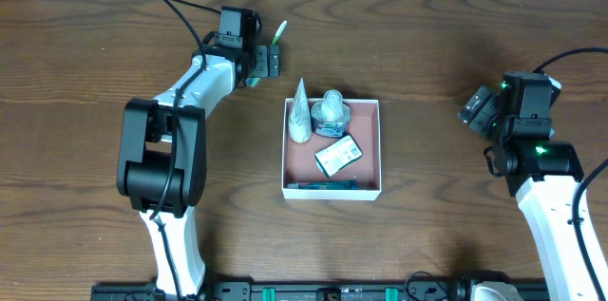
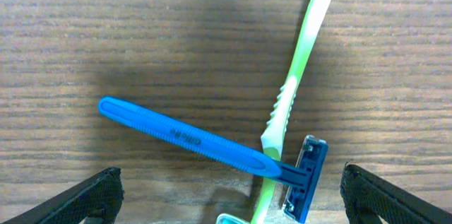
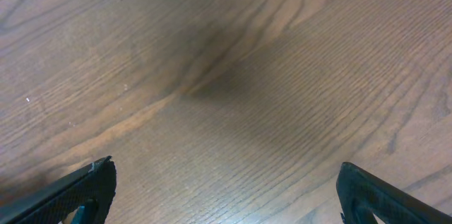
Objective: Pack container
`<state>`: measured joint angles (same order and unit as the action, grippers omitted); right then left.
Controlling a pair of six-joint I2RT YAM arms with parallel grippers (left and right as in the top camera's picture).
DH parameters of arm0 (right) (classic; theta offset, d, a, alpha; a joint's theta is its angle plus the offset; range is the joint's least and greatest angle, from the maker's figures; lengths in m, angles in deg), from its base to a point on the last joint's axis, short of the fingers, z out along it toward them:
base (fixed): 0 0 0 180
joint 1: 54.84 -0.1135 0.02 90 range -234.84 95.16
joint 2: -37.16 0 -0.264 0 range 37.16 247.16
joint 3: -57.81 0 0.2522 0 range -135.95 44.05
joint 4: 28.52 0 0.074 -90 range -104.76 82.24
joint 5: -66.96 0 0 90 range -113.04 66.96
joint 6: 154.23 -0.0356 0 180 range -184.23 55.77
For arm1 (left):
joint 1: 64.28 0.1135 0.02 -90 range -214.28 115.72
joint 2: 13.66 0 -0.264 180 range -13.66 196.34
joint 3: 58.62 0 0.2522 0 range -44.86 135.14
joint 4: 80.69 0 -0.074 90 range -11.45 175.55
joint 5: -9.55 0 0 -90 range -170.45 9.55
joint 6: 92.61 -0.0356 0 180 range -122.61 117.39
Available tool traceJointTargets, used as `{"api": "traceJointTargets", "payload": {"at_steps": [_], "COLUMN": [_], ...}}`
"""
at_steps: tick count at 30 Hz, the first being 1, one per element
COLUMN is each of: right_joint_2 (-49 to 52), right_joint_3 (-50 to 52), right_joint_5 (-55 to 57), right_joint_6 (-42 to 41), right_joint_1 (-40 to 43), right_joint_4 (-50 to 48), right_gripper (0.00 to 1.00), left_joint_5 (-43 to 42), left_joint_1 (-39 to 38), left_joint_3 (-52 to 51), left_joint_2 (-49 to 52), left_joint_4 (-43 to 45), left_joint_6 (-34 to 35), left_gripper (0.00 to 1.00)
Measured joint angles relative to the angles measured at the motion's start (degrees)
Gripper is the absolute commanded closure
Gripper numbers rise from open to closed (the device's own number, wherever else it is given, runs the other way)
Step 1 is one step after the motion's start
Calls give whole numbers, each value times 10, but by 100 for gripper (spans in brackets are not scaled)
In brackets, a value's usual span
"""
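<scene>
I need to lower my left gripper next and close it on the toothbrush's near end below its fingers, because this end sticks clear of the razor (image 2: 205, 143).
The container (image 1: 366, 183) sits mid-table, white walls and a pinkish-brown floor. It holds a silver cone-shaped tube (image 1: 300, 111), a clear wrapped item (image 1: 331, 113), a green-and-white packet (image 1: 338, 156) and a dark thin item (image 1: 328, 185). My left gripper (image 1: 265, 61) is open at the far left, over a blue razor (image 2: 205, 143) that lies across a green toothbrush (image 2: 300, 61); the toothbrush tip shows overhead (image 1: 279, 32). Both lie between its fingers (image 2: 229, 196) on the table. My right gripper (image 1: 478, 109) is open and empty over bare wood (image 3: 226, 97).
The wooden table (image 1: 446, 35) stretches around the container. The left arm's body (image 1: 161, 149) stands left of the container, the right arm's (image 1: 541, 178) at the right edge.
</scene>
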<state>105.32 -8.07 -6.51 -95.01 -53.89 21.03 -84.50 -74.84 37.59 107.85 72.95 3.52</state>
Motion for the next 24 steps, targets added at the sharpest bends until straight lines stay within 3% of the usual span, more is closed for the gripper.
{"api": "traceJointTargets", "payload": {"at_steps": [15, 23, 24], "right_joint_2": [0, 0, 0], "right_joint_3": [0, 0, 0], "right_joint_5": [0, 0, 0], "right_joint_6": [0, 0, 0], "right_joint_1": [0, 0, 0], "right_joint_4": [0, 0, 0], "right_gripper": [1, 1, 1], "left_joint_5": [9, 15, 15], "left_joint_1": [0, 0, 0], "left_joint_3": [7, 20, 22], "left_joint_2": [38, 37, 37], "left_joint_4": [35, -16, -24], "left_joint_6": [-4, 2, 5], "left_gripper": [1, 0, 8]}}
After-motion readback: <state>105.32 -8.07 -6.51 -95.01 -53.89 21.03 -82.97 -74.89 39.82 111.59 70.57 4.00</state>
